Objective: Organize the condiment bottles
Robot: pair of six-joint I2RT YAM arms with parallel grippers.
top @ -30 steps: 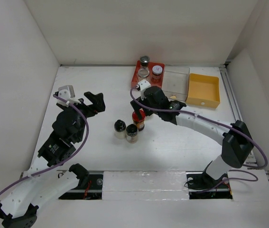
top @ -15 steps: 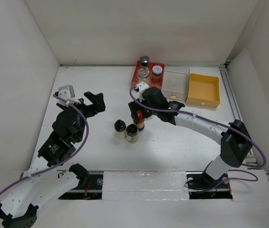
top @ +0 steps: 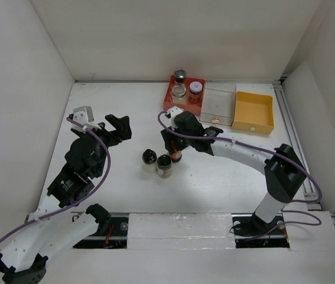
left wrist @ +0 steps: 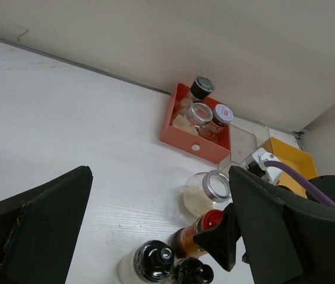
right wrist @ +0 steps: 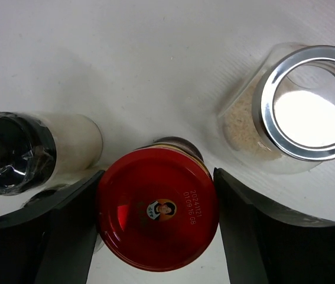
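My right gripper will lift the red-lidded jar (right wrist: 155, 207) outward next, then lower it into the empty clear tray on the red tray's side.
The red-lidded jar (right wrist: 155, 207) with brown contents stands mid-table, also showing in the left wrist view (left wrist: 205, 228). My right gripper (top: 173, 144) (right wrist: 156, 220) is lowered over it, and both fingers press the lid's sides. A clear jar with a silver lid (right wrist: 309, 100) (left wrist: 211, 189) stands right behind it. Two black-domed shakers (top: 149, 158) (top: 164, 165) stand close to its left; one shows in the right wrist view (right wrist: 7, 154). My left gripper (top: 111, 126) (left wrist: 161, 234) is open and empty, raised at the left.
A red tray (top: 169, 100) at the back holds three more jars: a black-lidded one (top: 180, 76), a silver-lidded one (top: 179, 92) and a white-capped one (top: 195, 87). A clear tray (top: 218, 104) and a yellow tray (top: 253, 112) sit to its right.
My right gripper has moved down and left over the red-lidded jar, now covering its lid from above. The left arm has not moved.
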